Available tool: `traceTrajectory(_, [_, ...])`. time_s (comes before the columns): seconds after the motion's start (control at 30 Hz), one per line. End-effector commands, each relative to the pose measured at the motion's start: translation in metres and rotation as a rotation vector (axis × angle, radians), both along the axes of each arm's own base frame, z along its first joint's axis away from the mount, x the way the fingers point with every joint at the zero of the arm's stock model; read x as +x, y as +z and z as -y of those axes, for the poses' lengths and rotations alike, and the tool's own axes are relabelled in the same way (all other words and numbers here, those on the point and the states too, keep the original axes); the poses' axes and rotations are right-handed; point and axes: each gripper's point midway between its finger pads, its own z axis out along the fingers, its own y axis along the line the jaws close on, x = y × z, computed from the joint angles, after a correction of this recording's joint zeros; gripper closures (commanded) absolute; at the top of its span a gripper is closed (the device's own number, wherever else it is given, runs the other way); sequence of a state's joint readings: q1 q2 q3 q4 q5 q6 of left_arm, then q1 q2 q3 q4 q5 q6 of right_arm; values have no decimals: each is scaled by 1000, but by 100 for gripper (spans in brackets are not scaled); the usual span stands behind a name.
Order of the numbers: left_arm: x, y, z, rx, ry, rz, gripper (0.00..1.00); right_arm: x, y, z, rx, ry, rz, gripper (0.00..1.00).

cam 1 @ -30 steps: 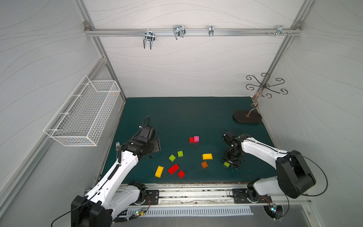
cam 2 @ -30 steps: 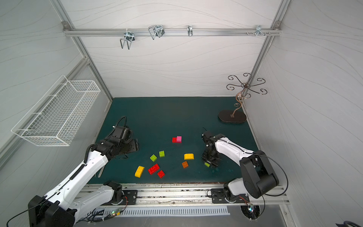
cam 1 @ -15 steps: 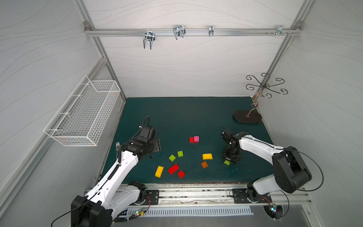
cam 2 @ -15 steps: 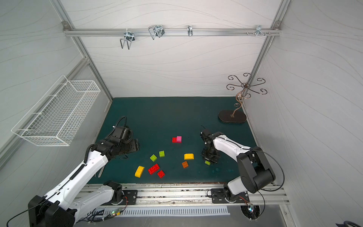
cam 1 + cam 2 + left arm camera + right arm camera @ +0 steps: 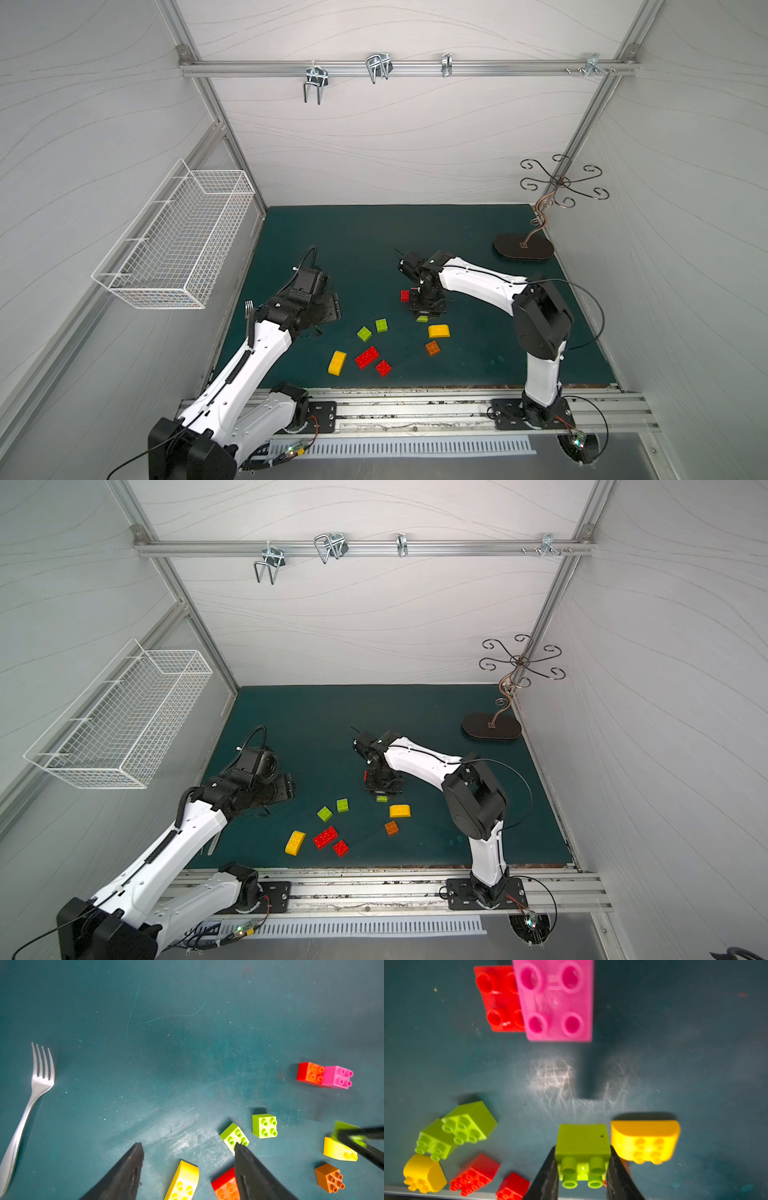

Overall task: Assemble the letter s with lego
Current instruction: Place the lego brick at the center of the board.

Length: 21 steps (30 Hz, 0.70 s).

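My right gripper will move the brick outward and down to release it, as bare mat (image 5: 560, 1098) is outward of and below the gripper before the red and pink bricks.
My right gripper (image 5: 582, 1167) is shut on a lime green lego brick (image 5: 582, 1140), one finger on each side, its studs facing the wrist camera. In both top views it hangs near the mat's middle (image 5: 422, 318) (image 5: 382, 798). Just behind it a pink brick sits on one end of a red oblong one. Loose lego lies in front: two lime green bricks (image 5: 364, 333) (image 5: 381, 325), two yellow round-topped ones (image 5: 337, 363) (image 5: 439, 331), a red oblong (image 5: 367, 357), a red square (image 5: 383, 368), an orange-brown one (image 5: 432, 348). My left gripper (image 5: 188, 1147) hovers open at the left, holding nothing.
A metal fork (image 5: 31, 1101) lies on the green mat (image 5: 374, 232) by the left arm. A white wire basket (image 5: 178, 249) hangs on the left wall. A scrolled metal stand (image 5: 523, 246) sits at the back right corner. The arms' mounting rail (image 5: 415, 405) runs along the front edge.
The right gripper closed on the lime green brick at the front right and carried it left and back, toward the red and pink pair. The left arm stayed still.
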<state>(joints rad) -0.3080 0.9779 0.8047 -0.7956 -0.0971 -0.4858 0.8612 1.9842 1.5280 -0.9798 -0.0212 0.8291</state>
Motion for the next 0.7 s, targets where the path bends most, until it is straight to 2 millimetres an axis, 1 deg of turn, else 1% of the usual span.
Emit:
traceTrajectory(0.0, [8, 14, 1, -5, 0, 53, 28, -3, -8, -10, -13, 19, -55, 85])
traceTrajectory(0.13, [8, 14, 2, -10, -2, 54, 28, 3, -22, -15, -33, 17, -75, 83])
traceTrajectory(0.23, [7, 15, 1, -10, -1, 58, 28, 6, -27, -17, -41, 16, -79, 77])
traceTrajectory(0.33, [7, 15, 1, -8, 0, 60, 28, 8, -26, -18, -42, 17, -78, 66])
traceTrajectory(0.43, [7, 15, 1, -7, 1, 59, 28, 8, -14, -20, -22, 40, -51, 53])
traceTrajectory(0.53, [7, 16, 1, -11, -2, 59, 28, 6, 11, -17, 4, 54, -11, 43])
traceTrajectory(0.63, [7, 15, 1, -10, -1, 59, 27, -5, 37, -3, 20, 33, 23, 39])
traceTrajectory(0.67, [7, 15, 1, -11, -1, 60, 27, -11, 42, 2, 23, 22, 23, 39])
